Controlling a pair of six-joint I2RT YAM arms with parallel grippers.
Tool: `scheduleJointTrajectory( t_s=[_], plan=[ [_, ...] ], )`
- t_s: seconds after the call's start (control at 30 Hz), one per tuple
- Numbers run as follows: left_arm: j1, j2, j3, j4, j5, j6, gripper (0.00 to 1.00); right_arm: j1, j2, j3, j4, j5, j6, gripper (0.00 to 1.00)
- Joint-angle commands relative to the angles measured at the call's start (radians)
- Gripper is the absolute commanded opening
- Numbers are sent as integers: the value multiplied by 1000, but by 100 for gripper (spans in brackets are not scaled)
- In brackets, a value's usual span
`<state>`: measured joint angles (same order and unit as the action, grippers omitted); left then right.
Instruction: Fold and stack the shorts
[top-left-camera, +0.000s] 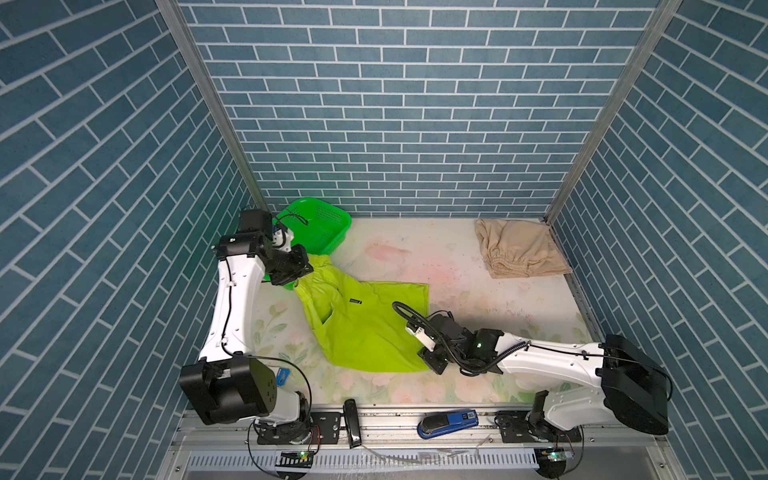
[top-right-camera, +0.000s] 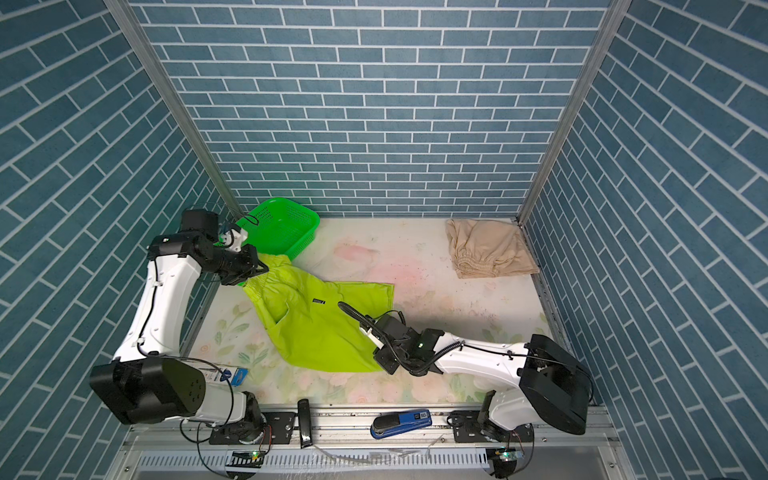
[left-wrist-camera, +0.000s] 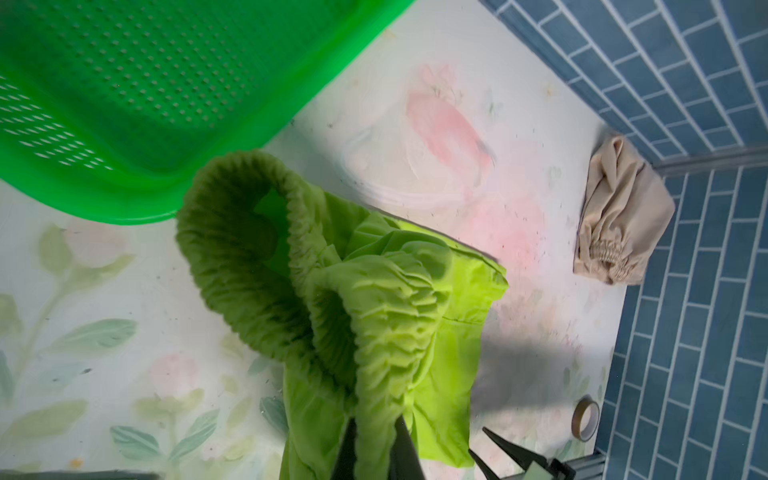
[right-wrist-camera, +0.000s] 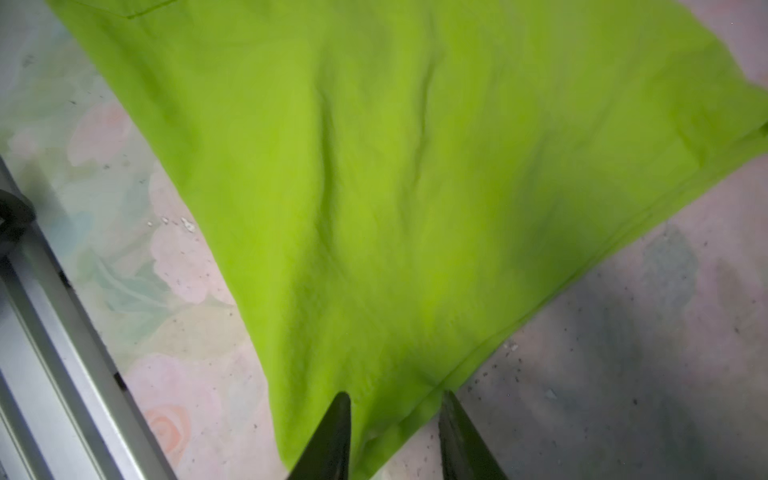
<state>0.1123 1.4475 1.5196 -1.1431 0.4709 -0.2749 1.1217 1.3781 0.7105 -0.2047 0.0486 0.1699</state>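
I need to move my left gripper across past the label and down toward the shorts' far hem corner (left-wrist-camera: 497, 279) to let go of the waistband (left-wrist-camera: 390, 332), because that corner is lower, beyond the label.
The lime green shorts (top-left-camera: 365, 328) (top-right-camera: 320, 332) lie partly spread on the floral table, with a small black label facing up. My left gripper (top-left-camera: 309, 268) (top-right-camera: 264, 266) (left-wrist-camera: 376, 428) is shut on their gathered elastic waistband (left-wrist-camera: 390, 332) and holds that end raised beside the basket. My right gripper (top-left-camera: 430, 365) (top-right-camera: 384, 365) (right-wrist-camera: 395, 395) is low at the near right hem corner. Its jaws stand apart, with the cloth corner (right-wrist-camera: 386, 415) lying between them. The beige shorts (top-left-camera: 515, 249) (top-right-camera: 486, 249) (left-wrist-camera: 619, 224) sit folded in the back right corner.
A bright green perforated basket (top-left-camera: 328, 232) (top-right-camera: 291, 232) (left-wrist-camera: 124, 104) stands at the back left, close to my left gripper. A blue stapler (top-left-camera: 449, 422) and a black object (top-left-camera: 351, 419) rest on the front rail. A tape roll (left-wrist-camera: 585, 417) lies by the right wall.
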Motion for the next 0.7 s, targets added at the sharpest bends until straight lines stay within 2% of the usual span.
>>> scheduleJointTrajectory(
  t_s=[0.0,0.1,0.37,0.5,0.67],
  plan=[
    [-91,24,-51,-23,-48,-53,0,-14,-30,-41,10,-31,70,33],
    [-179,46,-74,-2,-121,-86,0,-15,-29,-84,38,-59,79,29],
    [-351,79,1,13,-178,-202,0,-14,0,-164,78,-77,95,19],
    [-413,72,19,21,-210,-258,0,-14,25,-174,102,-72,101,17],
    [-496,48,-36,91,-267,-339,0,-14,51,-183,132,-72,108,15]
  ],
)
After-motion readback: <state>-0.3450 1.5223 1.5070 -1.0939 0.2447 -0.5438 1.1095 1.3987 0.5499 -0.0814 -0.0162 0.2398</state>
